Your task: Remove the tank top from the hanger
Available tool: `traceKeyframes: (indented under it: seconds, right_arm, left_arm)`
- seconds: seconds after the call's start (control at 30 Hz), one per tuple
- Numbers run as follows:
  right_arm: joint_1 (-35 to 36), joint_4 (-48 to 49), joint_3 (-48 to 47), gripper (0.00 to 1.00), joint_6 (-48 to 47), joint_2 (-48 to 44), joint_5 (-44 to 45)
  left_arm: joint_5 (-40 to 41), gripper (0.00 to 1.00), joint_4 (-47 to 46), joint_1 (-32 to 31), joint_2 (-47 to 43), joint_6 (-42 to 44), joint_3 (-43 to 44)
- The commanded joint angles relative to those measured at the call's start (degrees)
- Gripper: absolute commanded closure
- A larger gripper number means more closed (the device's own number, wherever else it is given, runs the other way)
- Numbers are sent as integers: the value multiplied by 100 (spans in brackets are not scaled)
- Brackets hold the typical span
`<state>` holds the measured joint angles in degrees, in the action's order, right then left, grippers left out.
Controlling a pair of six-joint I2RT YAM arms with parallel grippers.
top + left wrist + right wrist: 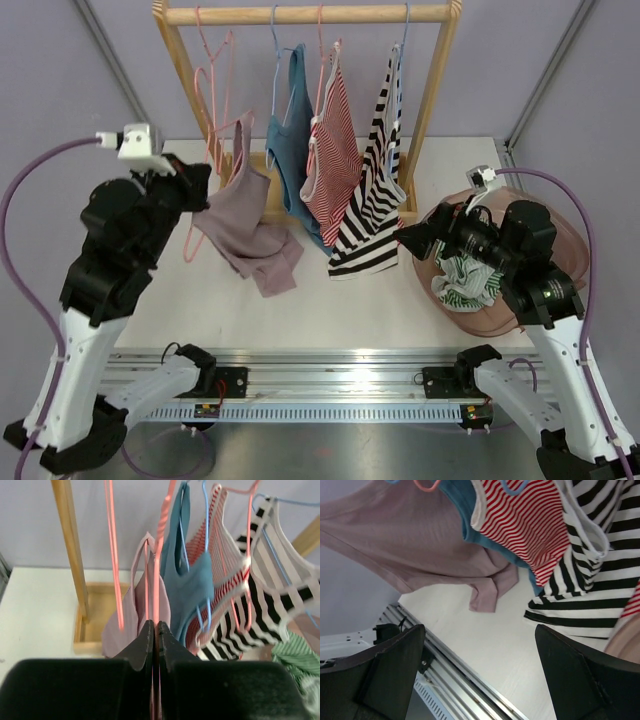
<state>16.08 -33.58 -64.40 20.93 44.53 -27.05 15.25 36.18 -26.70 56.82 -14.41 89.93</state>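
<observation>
The right gripper moves to the left in the top view onto the mauve top's shoulder strap [245, 123] next, because that strap still hangs over the pink wire of the hanger.
A mauve tank top [245, 215] hangs on a pink wire hanger [214, 100] at the left of the wooden rack, its hem trailing on the table. My left gripper [203, 187] is shut on the pink hanger [159, 555]; in the left wrist view the wire runs straight down between the closed jaws [155, 625], with the mauve top [120, 625] just behind. My right gripper [402, 238] is open and empty, high over the table to the right of the clothes. In the right wrist view [480, 665] it faces the mauve top [410, 545] from the right, looking down.
The wooden rack [300, 14] also holds a teal top [293, 130], a red-striped top [335, 150] and a black-and-white striped top [375, 200] on hangers. A brown basket [560, 240] with a green-striped garment [465, 280] sits at the right, under my right arm.
</observation>
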Motion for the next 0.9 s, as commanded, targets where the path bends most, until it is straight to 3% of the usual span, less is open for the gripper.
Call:
traceKeyframes:
  seconds: [0.0, 0.13, 0.33, 0.4, 0.47, 0.57, 0.7, 0.87]
  right_arm:
    - [-8, 1176, 331, 0, 464, 29, -1020]
    - [-8, 2038, 840, 1, 964, 292, -1645]
    - [386, 2953, 1456, 0, 1238, 591, -1813]
    - [1044, 3181, 1588, 0, 1194, 740, -1332]
    - [1771, 3540, 1789, 0, 1212, 881, -666]
    - [2232, 4227, 2027, 2, 1466, 1329, -6]
    - [2794, 4658, 2151, 3, 1546, 1952, 1068]
    - [2813, 4790, 2326, 5, 1660, 2358, 1737]
  left_arm:
    - [-601, 100, -912, -11, -1136, -368, -894]
    - [-1303, 100, -824, -20, -2259, -623, -1872]
    - [-1716, 100, 510, -11, -3088, -624, -2497]
    - [-2260, 100, 923, -11, -3185, -554, -2594]
    - [-3322, 100, 1039, -11, -3212, -597, -2874]
    - [-4730, 100, 891, -11, -3229, -729, -3453]
    - [-4917, 100, 145, -11, -3598, -1299, -4095]
    - [-4812, 100, -847, -11, -3906, -1924, -4686]
